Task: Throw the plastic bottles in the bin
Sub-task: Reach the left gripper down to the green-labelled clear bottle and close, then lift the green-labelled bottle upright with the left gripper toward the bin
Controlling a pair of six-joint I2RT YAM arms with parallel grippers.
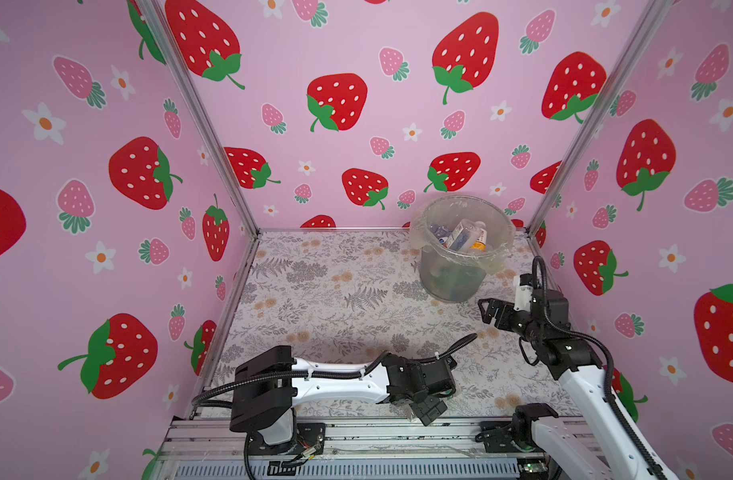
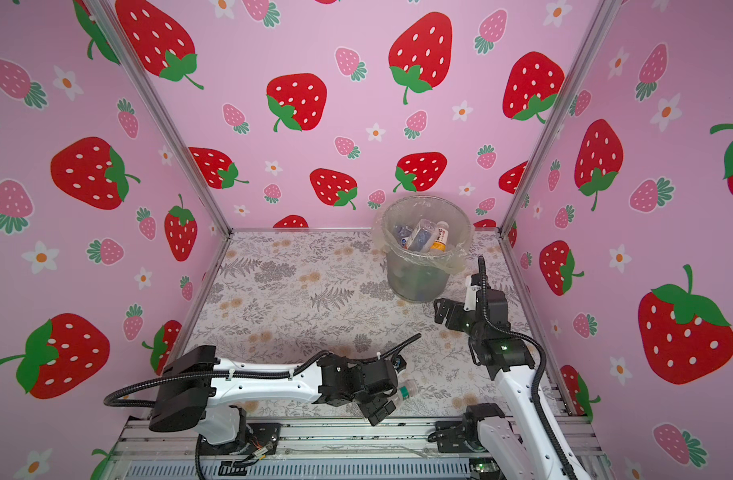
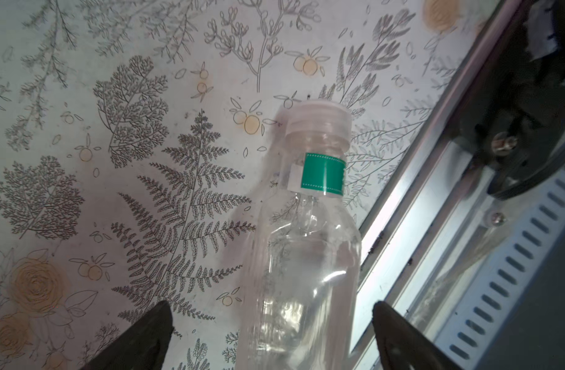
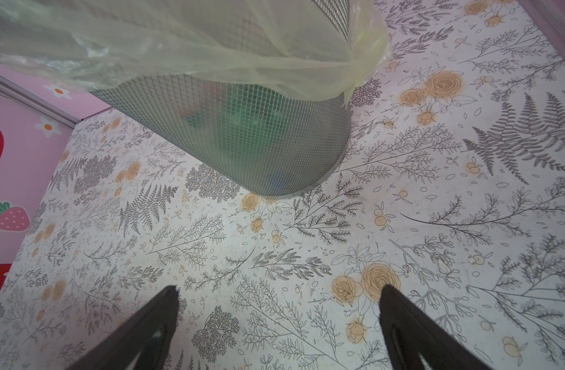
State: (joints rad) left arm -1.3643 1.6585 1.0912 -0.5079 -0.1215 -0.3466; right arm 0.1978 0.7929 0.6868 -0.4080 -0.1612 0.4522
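Note:
The left gripper's open fingers are already on either side of the bottle, so the gripper will move down onto the bottle's clear body (image 3: 299, 314) next and close there.
A clear plastic bottle (image 3: 306, 243) with a green neck band and a clear cap lies on the floral table beside the front rail. My left gripper (image 3: 272, 307) is open and straddles its body, with a gap on each side. In a top view the bottle (image 2: 407, 390) pokes out past the left gripper (image 2: 377, 411). The grey mesh bin (image 1: 460, 274) with a clear liner stands at the back right and holds several bottles (image 1: 464, 237). My right gripper (image 1: 487, 309) hangs open and empty just in front of the bin (image 4: 258, 137).
An aluminium rail (image 1: 356, 432) runs along the table's front edge, right next to the bottle. Strawberry-print walls (image 1: 107, 208) close in the left, back and right sides. The right arm's base (image 1: 518, 428) sits on the rail.

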